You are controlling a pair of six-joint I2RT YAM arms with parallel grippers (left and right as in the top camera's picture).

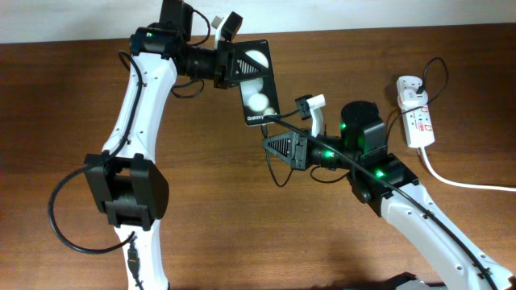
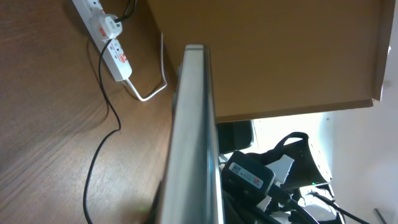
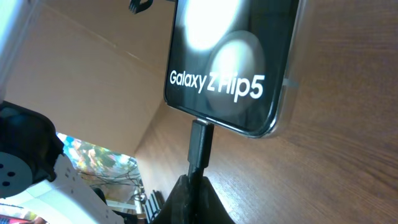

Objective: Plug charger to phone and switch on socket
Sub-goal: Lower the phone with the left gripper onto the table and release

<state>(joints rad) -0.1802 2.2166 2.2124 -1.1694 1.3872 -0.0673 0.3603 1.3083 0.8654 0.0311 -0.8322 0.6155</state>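
My left gripper has the phone, with the connector already in its port, so next it needs to lower, tilt the phone (image 1: 258, 84) flat and release it on the bare tabletop beside my right gripper.
My left gripper (image 1: 235, 64) is shut on the phone (image 1: 258, 84) and holds it tilted above the table. Its glossy screen shows several round white spots. The left wrist view shows the phone edge-on (image 2: 193, 137). The right wrist view shows the screen (image 3: 230, 62) reading "Galaxy Z Flip5". My right gripper (image 1: 272, 145) (image 3: 198, 196) is shut on the charger just behind its black connector (image 3: 200, 143). The connector tip meets the phone's bottom edge at the port. The thin black cable (image 2: 99, 149) trails across the table to the white socket (image 1: 415, 113) (image 2: 109, 37), where an adapter is plugged in.
The socket's thick white cord (image 1: 459, 181) runs off the table's right edge. The wooden table (image 1: 242, 234) fills the view. The left arm's base (image 1: 129, 189) stands at the front left and the right arm (image 1: 419, 217) at the front right.
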